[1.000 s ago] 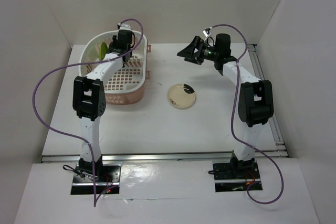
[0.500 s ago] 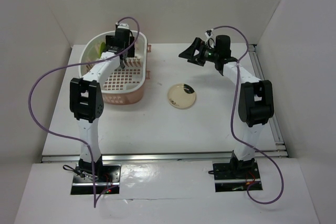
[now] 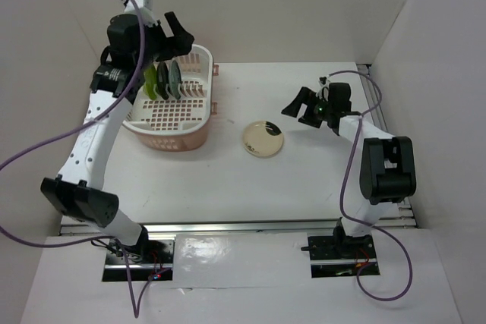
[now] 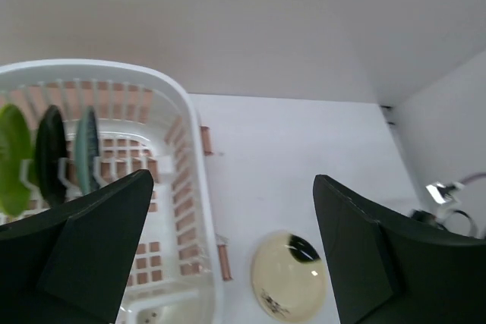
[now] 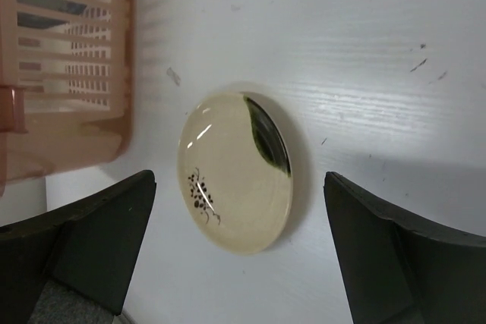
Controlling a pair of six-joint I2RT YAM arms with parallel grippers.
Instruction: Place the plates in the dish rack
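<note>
My right gripper moves down and left in the top view onto the cream plate's rim by the dark smudge (image 3: 282, 139) (image 5: 290, 186) next, since that part faces it.
The pale pink dish rack (image 3: 184, 140) stands at the back left. Three plates stand on edge in it: lime green (image 3: 150, 80), black (image 3: 162, 80) and teal (image 3: 175, 77). My left gripper (image 3: 176, 39) hangs open high above the rack's back end and holds nothing. From its wrist view I see the green (image 4: 14, 161), black (image 4: 52, 153) and teal (image 4: 87, 149) plates far below. A cream plate (image 3: 263, 139) with a dark smudge lies flat on the table right of the rack. My right gripper (image 3: 295, 110) is open, just right of and above it. The cream plate (image 5: 231, 176) shows between its fingers, untouched.
The white table ends at side walls and a back wall. The rack's white rim (image 4: 182, 111) and pink side wall (image 5: 68, 51) lie left of the cream plate (image 4: 292, 275). A metal rail runs along the right edge (image 3: 373, 104). Purple cables trail from both arms.
My left gripper opened, left the teal plate standing in the rack and rose well above it. My right gripper moved forward and down toward the cream plate.
</note>
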